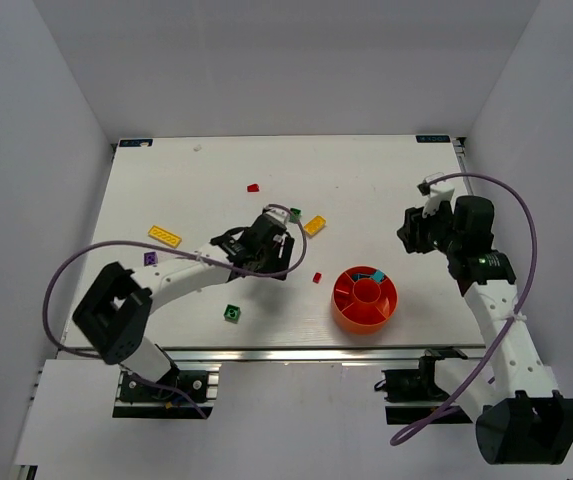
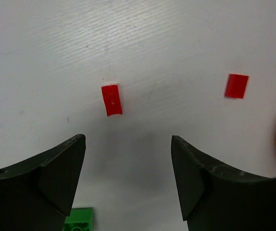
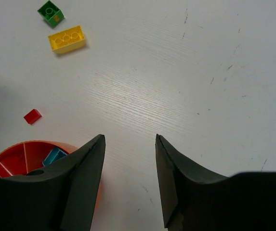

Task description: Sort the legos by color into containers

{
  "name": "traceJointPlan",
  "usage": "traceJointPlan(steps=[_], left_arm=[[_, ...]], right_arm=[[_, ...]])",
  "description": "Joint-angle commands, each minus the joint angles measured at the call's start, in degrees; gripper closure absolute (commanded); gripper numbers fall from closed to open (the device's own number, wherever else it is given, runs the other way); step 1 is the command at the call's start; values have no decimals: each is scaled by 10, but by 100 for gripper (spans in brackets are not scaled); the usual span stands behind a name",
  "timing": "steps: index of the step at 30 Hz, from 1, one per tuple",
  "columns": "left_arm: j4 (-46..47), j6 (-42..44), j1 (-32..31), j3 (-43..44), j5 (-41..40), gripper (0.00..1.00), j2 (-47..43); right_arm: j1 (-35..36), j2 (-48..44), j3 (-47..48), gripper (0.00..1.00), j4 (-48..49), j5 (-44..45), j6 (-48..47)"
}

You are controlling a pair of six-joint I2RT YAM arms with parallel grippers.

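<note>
The small red lego (image 2: 111,99) below has bare tabletop all around it, so my left gripper should next lower its open fingers astride its long sides and close.
In the left wrist view my left gripper (image 2: 128,139) hangs open over the bare table, with nothing between its fingers. A small red lego (image 2: 111,99) lies just ahead of it, a second red one (image 2: 236,86) sits to the right, and a green brick (image 2: 80,220) shows by the left finger. My right gripper (image 3: 129,138) is also open and empty, beside the orange-red tray (image 3: 12,147), which holds a cyan piece (image 3: 54,155) and a red piece (image 3: 2,169). From above, the left gripper (image 1: 278,252) is left of the tray (image 1: 351,318) and the right gripper (image 1: 413,232) is up and to its right.
Loose on the table are a yellow brick (image 1: 314,225), a green brick (image 1: 295,213), a red piece (image 1: 317,277), another red piece (image 1: 253,187), a yellow plate (image 1: 164,236), a purple piece (image 1: 150,258) and a green brick (image 1: 232,313). White walls enclose three sides.
</note>
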Motion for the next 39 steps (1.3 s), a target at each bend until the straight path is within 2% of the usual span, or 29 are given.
traceJointPlan(steps=[1,4,5,13,17,19,24,25,27,28,29,30,31,32,34,39], left_arm=[[-43,-28,-2,61,-74,19,45],[-36,-27,-2,77,-80,26,91],[-33,-29,-2,85,-79,31,109],[-32,-34,3,115,-74,50,167],[-31,-36,3,119,-78,62,176],[-27,-35,3,115,-80,73,172],[-4,0,-4,95,-74,88,132],[7,14,-4,88,-51,92,100],[68,60,-4,61,25,92,55],[96,79,-4,30,150,92,29],[139,105,-9,16,211,92,-18],[162,108,-9,-6,319,92,-39],[179,109,-9,-10,366,92,-54],[191,106,-9,-9,396,92,-70],[196,99,-20,-5,455,92,-73],[201,65,-41,25,482,91,-40]], right_arm=[[-19,-31,-21,48,47,-54,6],[-28,-46,-35,50,55,-72,7],[-30,-57,-36,50,55,-82,8],[-64,-89,-44,53,49,-116,8],[-71,-95,-45,55,43,-126,6],[-73,-97,-44,57,39,-131,5],[-79,-110,-42,60,27,-145,-2],[-81,-112,-42,60,25,-150,-8],[-81,-119,-43,60,24,-155,-14],[-81,-124,-43,62,18,-166,-17],[-82,-126,-43,64,14,-171,-24],[-83,-129,-43,69,10,-180,-26],[-83,-130,-45,72,7,-183,-27],[-81,-130,-46,76,5,-188,-29],[-83,-127,-49,77,3,-191,-29],[-83,-125,-48,77,-3,-193,-28]])
